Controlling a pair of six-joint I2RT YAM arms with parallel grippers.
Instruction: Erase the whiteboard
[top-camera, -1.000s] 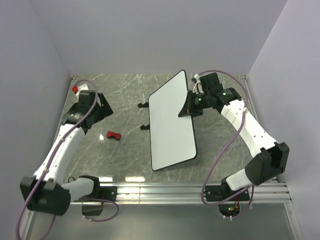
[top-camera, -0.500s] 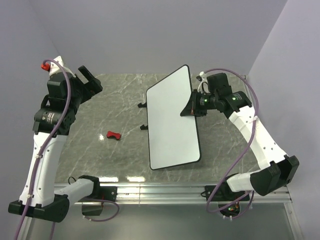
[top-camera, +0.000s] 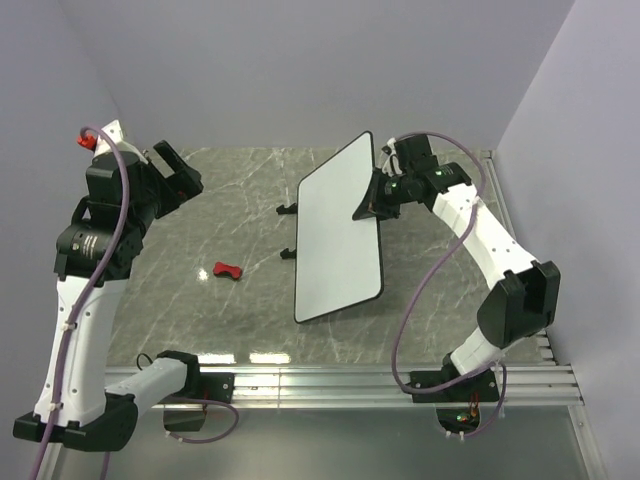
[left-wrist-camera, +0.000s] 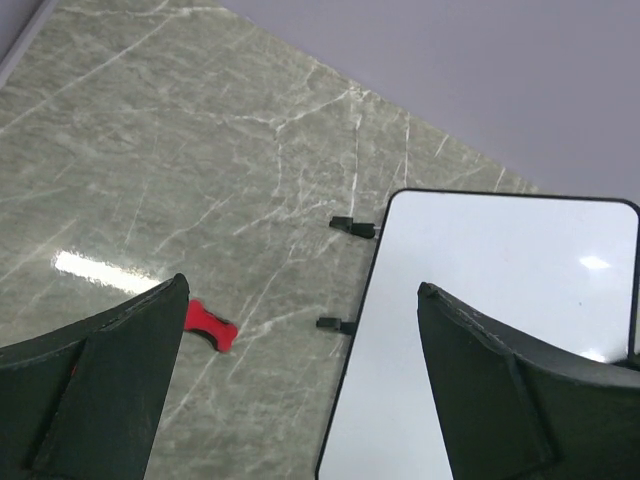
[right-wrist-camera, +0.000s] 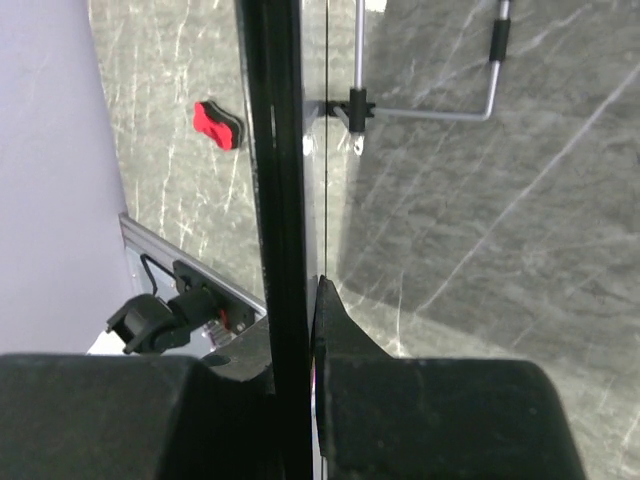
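My right gripper holds the whiteboard's gripped edge (top-camera: 379, 228) (right-wrist-camera: 275, 200) and will swing it outward and toward the black feet, then let it go, because the wire stand sticks out behind.
The whiteboard (top-camera: 338, 232), white with a thin black rim, stands tilted in the middle of the marble table, its face blank. My right gripper (top-camera: 373, 207) is shut on its right edge; in the right wrist view the black rim (right-wrist-camera: 272, 180) runs edge-on between my jaws. The board also shows in the left wrist view (left-wrist-camera: 500, 330). A small red eraser (top-camera: 228, 270) lies on the table left of the board, also in the left wrist view (left-wrist-camera: 208, 324) and the right wrist view (right-wrist-camera: 215, 123). My left gripper (top-camera: 172, 170) is open and empty, raised high at the far left.
Two small black feet (top-camera: 288, 231) stick out from the board's left edge. A metal wire stand (right-wrist-camera: 430, 90) shows behind the board. A metal rail (top-camera: 340, 382) runs along the table's near edge. Grey walls close in at the left, back and right.
My right gripper has shifted left and tilted the whiteboard more steeply, so it looks narrower. My left arm, raised off the table a second ago, has barely moved in the last half second.
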